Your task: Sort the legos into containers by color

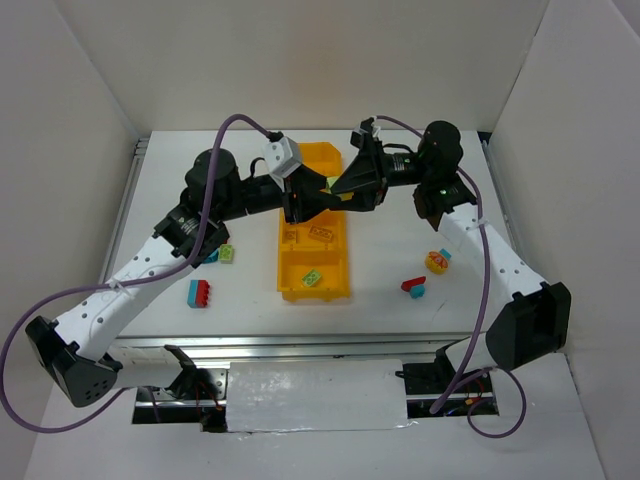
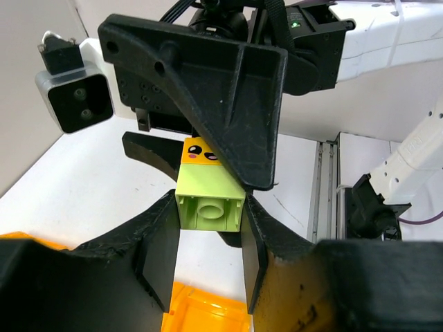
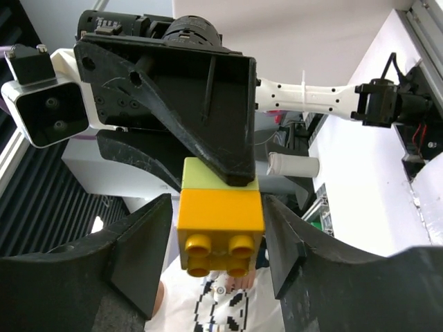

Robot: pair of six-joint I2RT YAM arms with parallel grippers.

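Note:
The right gripper pulls away from the green brick next and tilts down. It then releases the yellow brick over the bin's middle section (image 1: 305,236), since yellow bricks lie there.
A light green brick (image 2: 211,200) and a yellow brick (image 3: 221,221) are stuck together and held in the air over the far half of the yellow-orange bin (image 1: 283,250). My left gripper (image 2: 211,211) is shut on the green brick. My right gripper (image 3: 219,232) faces it and closes on the yellow brick, which has a face printed on it (image 2: 197,152). In the top view both grippers meet at the joined pair (image 1: 328,186). A green brick (image 1: 313,278) lies in the bin's nearest compartment.
Left of the bin lie a green brick (image 1: 227,254), a teal one (image 1: 210,257) and a red-and-teal pair (image 1: 200,293). To the right lie a yellow-red piece (image 1: 437,262) and a red-and-teal pair (image 1: 413,286). White walls enclose the table.

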